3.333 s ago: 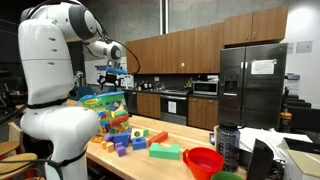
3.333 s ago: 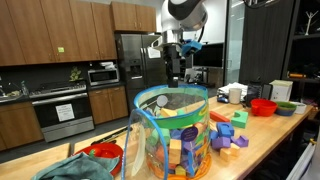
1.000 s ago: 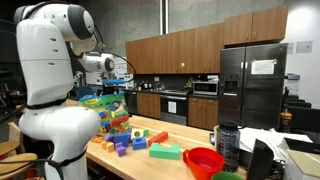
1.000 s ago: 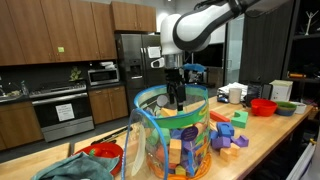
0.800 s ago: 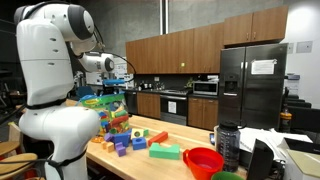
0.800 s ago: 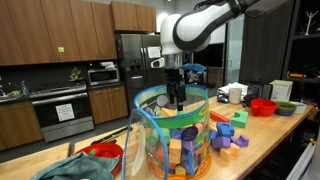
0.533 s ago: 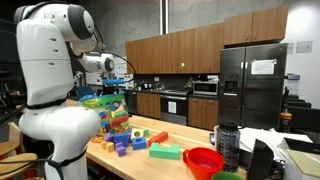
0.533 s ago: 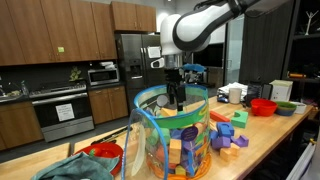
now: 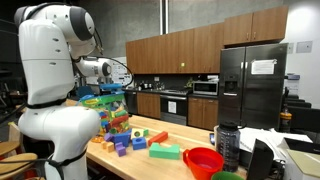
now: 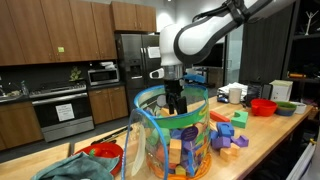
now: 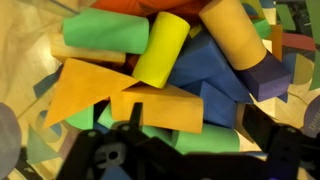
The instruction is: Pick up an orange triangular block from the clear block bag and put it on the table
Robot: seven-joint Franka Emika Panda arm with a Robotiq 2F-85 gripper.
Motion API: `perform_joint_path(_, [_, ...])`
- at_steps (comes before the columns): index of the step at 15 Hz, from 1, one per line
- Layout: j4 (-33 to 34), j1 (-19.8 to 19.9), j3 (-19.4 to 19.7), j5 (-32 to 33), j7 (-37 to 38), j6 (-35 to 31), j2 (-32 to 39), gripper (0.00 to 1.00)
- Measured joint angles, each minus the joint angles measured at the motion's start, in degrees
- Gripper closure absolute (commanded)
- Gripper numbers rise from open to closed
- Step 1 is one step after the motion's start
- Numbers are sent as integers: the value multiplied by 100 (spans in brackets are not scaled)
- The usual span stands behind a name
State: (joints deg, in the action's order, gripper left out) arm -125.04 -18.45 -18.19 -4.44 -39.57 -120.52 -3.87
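Note:
Next I need to move my gripper outward and lower it deeper into the bag over the orange-tan triangular block and close there, since its open fingers are not yet around the block.
The clear block bag [image 10: 150,135] with green trim stands on the table [image 10: 270,140], full of multicoloured blocks; it also shows in an exterior view [image 9: 108,118]. My gripper [image 10: 178,104] reaches down inside the bag's mouth. In the wrist view the gripper [image 11: 200,128] is open, its dark fingers straddling an orange block and a green cylinder [image 11: 185,138]. A large orange triangular block [image 11: 85,95] lies just left of the fingers, beside a yellow cylinder [image 11: 160,48] and a blue block [image 11: 215,75]. Nothing is held.
Loose blocks [image 9: 140,140] lie on the table [image 9: 150,162] beside the bag, with a green block [image 9: 165,151]. A red bowl [image 9: 203,160] and a dark bottle [image 9: 227,145] stand further along. Another red bowl [image 10: 262,106] sits at the far end.
The arm has come down from above the bag into its mouth. In the last half second the gripper has sunk a little deeper among the blocks.

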Motion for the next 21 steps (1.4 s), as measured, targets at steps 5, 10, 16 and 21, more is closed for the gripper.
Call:
perform_joint_path(5, [-64, -131, -153, 64, 7, -339, 265, 0])
perform_joint_path(10, [-55, -172, -219, 558, 50, -516, 448, 0])
perform_joint_path(16, [-60, -170, -223, 1229, 142, -514, 532, 26])
perform_joint_path(21, [-43, -170, -223, 1495, 288, -518, 542, 56])
